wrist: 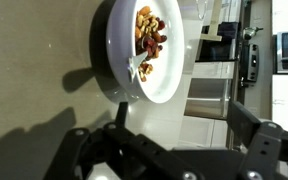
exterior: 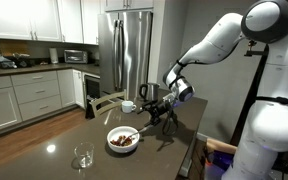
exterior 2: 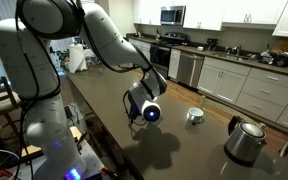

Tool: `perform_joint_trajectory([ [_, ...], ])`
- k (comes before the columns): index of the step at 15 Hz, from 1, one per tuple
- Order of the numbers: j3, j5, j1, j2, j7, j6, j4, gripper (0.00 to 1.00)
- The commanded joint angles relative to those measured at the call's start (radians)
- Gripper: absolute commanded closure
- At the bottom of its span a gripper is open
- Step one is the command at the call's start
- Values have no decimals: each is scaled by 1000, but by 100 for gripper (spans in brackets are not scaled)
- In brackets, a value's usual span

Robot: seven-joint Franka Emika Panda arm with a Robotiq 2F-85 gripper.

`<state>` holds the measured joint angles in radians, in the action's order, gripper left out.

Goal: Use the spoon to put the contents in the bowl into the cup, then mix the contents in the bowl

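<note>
My gripper tilts and lowers toward the bowl next, bringing its open fingers around the spoon's pale end (exterior: 135,136) (wrist: 138,61), because that end reaches over the bowl's rim.
The white bowl (exterior: 112,146) stands on the dark table, and the wrist view shows the bowl (wrist: 169,60) from above. Its contents (exterior: 122,141) are brown and reddish chunks (wrist: 150,34). The spoon (exterior: 134,131) lies in the bowl, and its pale end (wrist: 140,68) rests beside the chunks. Behind the bowl sits the small white cup (exterior: 128,105), which shows again as the cup (exterior 2: 194,115) past the arm. My gripper (exterior: 152,120) hovers just beside and above the bowl. It is open and holds nothing, and its dark fingers (wrist: 120,112) stand wide apart.
A clear glass (exterior: 83,157) stands near the table's front edge. A metal kettle (exterior: 150,93) sits behind the cup, and the same kettle (exterior 2: 246,140) is near the table's end. Kitchen cabinets and a steel fridge (exterior: 132,45) lie beyond the table.
</note>
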<state>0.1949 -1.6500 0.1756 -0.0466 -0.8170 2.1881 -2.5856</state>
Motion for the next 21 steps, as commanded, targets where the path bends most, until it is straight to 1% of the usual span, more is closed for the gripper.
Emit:
perform_joint_trajectory([
  [1, 8, -139, 14, -17, -187, -49, -20, 0],
  [5, 21, -222, 19, -49, -337, -100, -41, 0],
  [9, 33, -252, 15, -87, -439, -139, -66, 0],
  [15, 23, -287, -6, -106, -513, -166, -87, 0],
  [20, 4, -309, -30, -103, -544, -157, -98, 0],
  [21, 1, -317, -36, -100, -551, -156, -100, 25],
])
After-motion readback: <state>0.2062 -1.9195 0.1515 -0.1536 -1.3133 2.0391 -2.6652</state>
